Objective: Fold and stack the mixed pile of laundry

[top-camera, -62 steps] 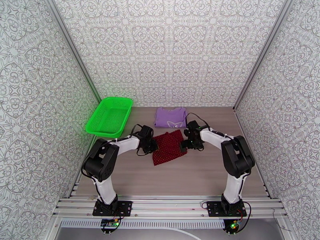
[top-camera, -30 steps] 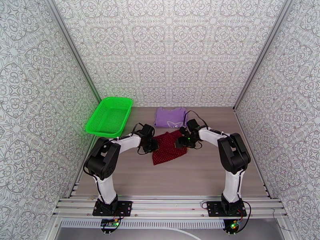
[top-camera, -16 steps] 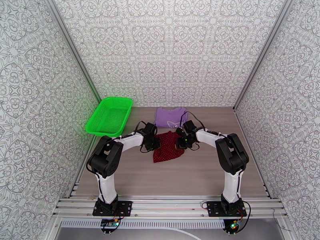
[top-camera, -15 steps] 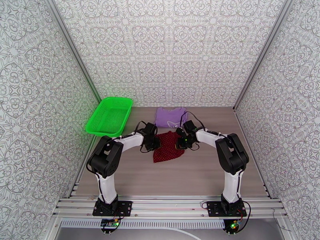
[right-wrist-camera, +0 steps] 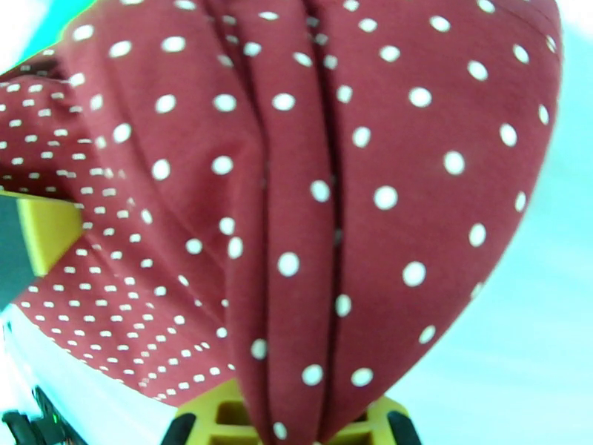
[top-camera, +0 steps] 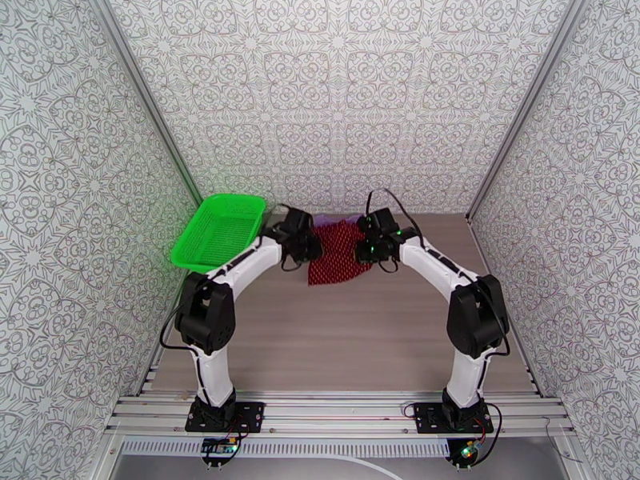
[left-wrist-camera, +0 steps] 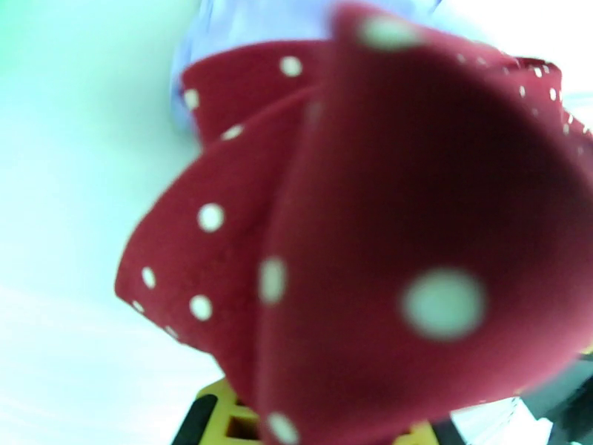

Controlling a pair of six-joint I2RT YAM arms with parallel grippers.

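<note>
The right gripper's next move will be outward and down, to let go of the dark red garment's raised fold over the lavender T-shirt (top-camera: 322,222), because part of the T-shirt is below and outward of the fingers.
The dark red dotted garment (top-camera: 336,256) hangs between my two grippers at the back of the table. My left gripper (top-camera: 310,248) is shut on its left edge and my right gripper (top-camera: 366,248) is shut on its right edge. The garment hangs over the lavender T-shirt (top-camera: 322,222), of which a thin strip shows behind it. In the left wrist view the red cloth (left-wrist-camera: 385,239) drapes close over the fingers, with lavender T-shirt fabric (left-wrist-camera: 252,16) beyond. In the right wrist view the folded red cloth (right-wrist-camera: 296,179) covers the jaws.
A bright green mesh basket (top-camera: 218,232) stands at the back left, just beside the left arm's forearm. The patterned back wall rises right behind the garments. Bare wooden tabletop (top-camera: 344,338) stretches toward the arm bases.
Both grippers have carried the red garment from mid-table toward the back wall, so it now hangs over the lavender T-shirt, which was in full view before.
</note>
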